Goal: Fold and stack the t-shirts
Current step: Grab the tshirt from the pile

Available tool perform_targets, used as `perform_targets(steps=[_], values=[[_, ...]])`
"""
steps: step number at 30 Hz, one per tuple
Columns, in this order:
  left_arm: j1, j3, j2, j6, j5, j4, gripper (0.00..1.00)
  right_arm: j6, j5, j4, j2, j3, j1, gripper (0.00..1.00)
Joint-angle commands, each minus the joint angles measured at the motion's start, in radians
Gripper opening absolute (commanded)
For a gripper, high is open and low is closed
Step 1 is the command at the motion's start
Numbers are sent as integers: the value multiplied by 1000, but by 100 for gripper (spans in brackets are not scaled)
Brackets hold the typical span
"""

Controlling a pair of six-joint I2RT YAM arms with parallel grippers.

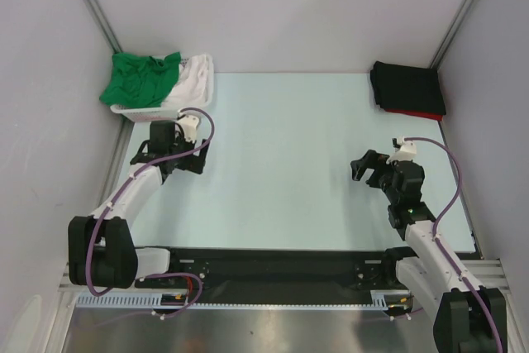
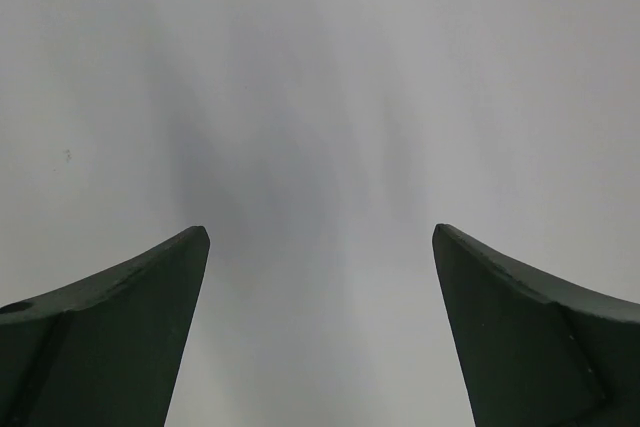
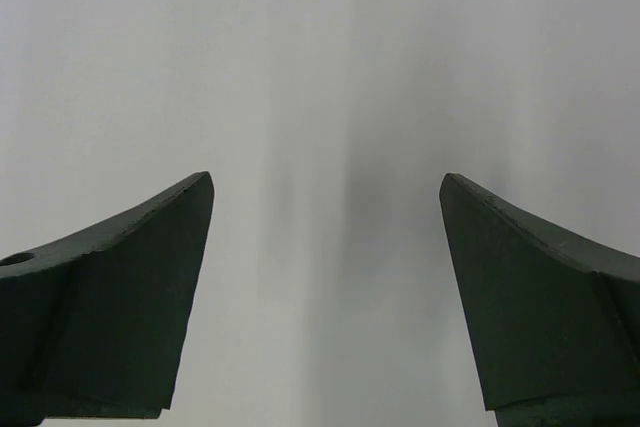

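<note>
My left gripper reaches outward, to its left in the top view, over the basket's near rim onto the green t-shirt's middle (image 1: 149, 80) next. The t-shirt's middle lies that way.
A bright green t-shirt (image 1: 140, 78) and a white t-shirt (image 1: 192, 80) lie crumpled in a white mesh basket (image 1: 132, 110) at the back left. A folded black t-shirt (image 1: 407, 87) lies at the back right on top of a red t-shirt (image 1: 417, 113), of which only an edge shows. My left gripper (image 1: 190, 159) is open and empty just in front of the basket; in the left wrist view (image 2: 320, 232) only bare table shows between its fingers. My right gripper (image 1: 368, 169) is open and empty in front of the black stack; its wrist view (image 3: 326, 179) shows bare table too.
The pale table top (image 1: 289, 163) spreads between the two arms. Grey walls close in the left, back and right sides. A black strip with the arm bases (image 1: 273, 270) runs along the near edge.
</note>
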Motion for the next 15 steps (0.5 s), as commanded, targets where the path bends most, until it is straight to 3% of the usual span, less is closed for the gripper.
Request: perform_targets(steps=[1,4,9,13,15], values=[[9,32,-3,23,82,-14,100,-9,16,60,0,2,5,100],[9,38,-37,66,101,-24,100,4,-31,89,-11,3,2,99],[9,145,-68,133,-57,-30,100,72,-154,238,-43,-13,-24,100],[31,393,53,159,-177,-59,100,274,-145,373,-80,-40,-56,100],[57,507,137,146,-209,-102,100,301,-156,396,-98,-37,-75,100]])
